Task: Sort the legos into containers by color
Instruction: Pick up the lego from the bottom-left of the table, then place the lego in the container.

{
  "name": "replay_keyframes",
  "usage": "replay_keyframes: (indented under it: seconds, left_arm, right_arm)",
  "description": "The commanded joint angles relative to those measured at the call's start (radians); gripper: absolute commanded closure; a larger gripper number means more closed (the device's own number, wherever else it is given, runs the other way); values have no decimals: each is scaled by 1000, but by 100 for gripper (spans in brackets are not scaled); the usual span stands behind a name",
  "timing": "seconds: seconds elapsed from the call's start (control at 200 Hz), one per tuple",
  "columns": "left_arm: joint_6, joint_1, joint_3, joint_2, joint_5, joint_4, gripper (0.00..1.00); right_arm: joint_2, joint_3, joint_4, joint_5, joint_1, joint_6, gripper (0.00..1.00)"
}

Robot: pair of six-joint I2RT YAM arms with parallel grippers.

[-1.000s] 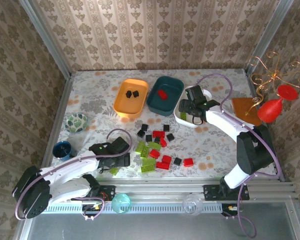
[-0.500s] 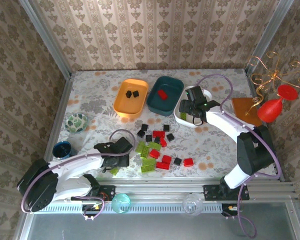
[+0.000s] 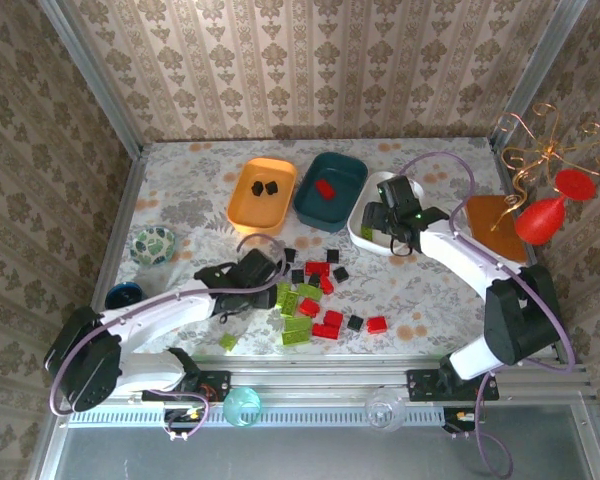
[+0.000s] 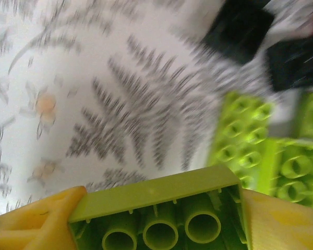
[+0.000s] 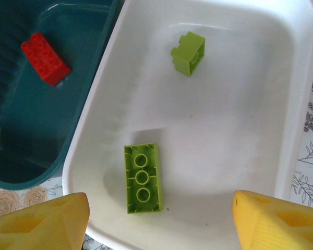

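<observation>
My left gripper should next carry the lime-green lego up and outward past the pile, over the white container (image 3: 381, 239), and release it there, since green legos lie inside that container.
My left gripper (image 4: 156, 221) is shut on a lime-green lego (image 4: 156, 205), held underside up just above the table. In the top view this gripper (image 3: 255, 272) hangs at the left edge of the pile of legos (image 3: 315, 298) of black, red and green. More green legos (image 4: 240, 133) and black ones (image 4: 240, 26) lie just beyond. My right gripper (image 5: 159, 221) stands open over the white container (image 5: 302, 78), which holds two green legos (image 5: 142, 178). The teal container (image 3: 330, 205) holds a red lego (image 5: 45, 58). Two black legos lie in the orange container (image 3: 248, 210).
One green brick (image 3: 227, 342) lies alone near the front edge. A patterned glass bowl (image 3: 152, 245) and a blue cup (image 3: 123, 296) stand at the left. An orange sheet (image 3: 492, 220) and a red ornament (image 3: 540, 215) are at the right.
The left gripper closed on a green lego and moved away from the front edge toward the pile. The right gripper shifted slightly right over the white container, still open.
</observation>
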Motion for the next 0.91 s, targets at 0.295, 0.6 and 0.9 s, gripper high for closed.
replay_keyframes:
  seconds: [0.295,0.6,0.9]
  left_arm:
    - [238,-9,621,503,127,177,44]
    - [286,-14,1192,930,225,73,44]
    - [259,-15,1636,1233,259,-83,33]
  right_arm:
    - [-246,-109,-12,131,-11,85,26]
    - [-461,-186,-37,199,-12,108,26]
    - [-531,-229,-59,183,-11,115,26]
